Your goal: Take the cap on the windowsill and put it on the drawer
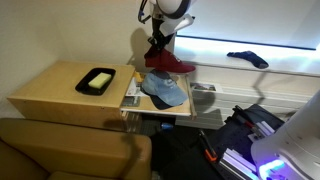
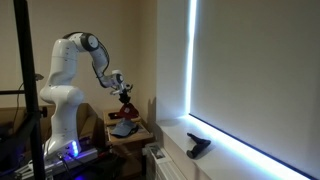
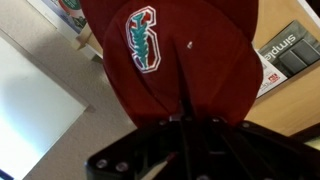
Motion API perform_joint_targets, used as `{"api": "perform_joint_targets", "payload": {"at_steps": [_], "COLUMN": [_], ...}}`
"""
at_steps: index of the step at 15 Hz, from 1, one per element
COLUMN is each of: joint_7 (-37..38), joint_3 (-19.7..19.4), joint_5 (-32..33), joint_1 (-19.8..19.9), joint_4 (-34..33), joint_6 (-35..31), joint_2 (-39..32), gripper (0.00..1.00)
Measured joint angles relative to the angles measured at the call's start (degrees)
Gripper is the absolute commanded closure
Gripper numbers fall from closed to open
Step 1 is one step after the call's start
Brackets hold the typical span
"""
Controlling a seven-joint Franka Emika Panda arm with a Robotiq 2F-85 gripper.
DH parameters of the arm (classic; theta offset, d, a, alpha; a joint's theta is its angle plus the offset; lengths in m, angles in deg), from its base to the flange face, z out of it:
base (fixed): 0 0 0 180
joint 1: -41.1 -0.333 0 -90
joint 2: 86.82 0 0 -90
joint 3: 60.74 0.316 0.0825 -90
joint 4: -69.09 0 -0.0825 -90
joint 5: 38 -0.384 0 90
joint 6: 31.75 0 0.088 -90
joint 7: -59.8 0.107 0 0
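I need to move my gripper down toward the top (image 1: pixel 166 91) of the light blue cap and release the red one there, because the dark red cap (image 1: pixel 172 61) is still hanging above the drawer.
The dark red cap (image 1: pixel 172 61) hangs from my gripper (image 1: pixel 157 43), held above the back of the small light-wood drawer (image 1: pixel 133 97). In the wrist view the cap (image 3: pixel 180 55) fills the middle of the frame, with a white and green emblem on its crown, and my gripper (image 3: pixel 183 118) is shut on its edge. It also shows as a small red shape (image 2: pixel 126 111) under my gripper (image 2: pixel 123 93) in an exterior view. The white windowsill (image 1: pixel 280 66) runs along the bright window; it also shows in an exterior view (image 2: pixel 250 160).
A light blue cap (image 1: pixel 163 90) lies on the drawer top. A dark navy sock (image 1: pixel 247 58) lies on the windowsill, also seen in an exterior view (image 2: pixel 199 146). A wider wood cabinet (image 1: pixel 55 90) holds a black tray (image 1: pixel 97 80). A brown sofa (image 1: pixel 70 150) stands in front.
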Motion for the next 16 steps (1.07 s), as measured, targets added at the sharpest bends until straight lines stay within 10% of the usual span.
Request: {"api": "perform_joint_targets", "payload": {"at_steps": [16], "joint_7": [0.2], "joint_3": [-0.8], "joint_5": [5.3], "joint_1": [-4.5], "joint_4": [0.6], "joint_6": [-0.1], "joint_2": [-7.0], "gripper": [0.99]}}
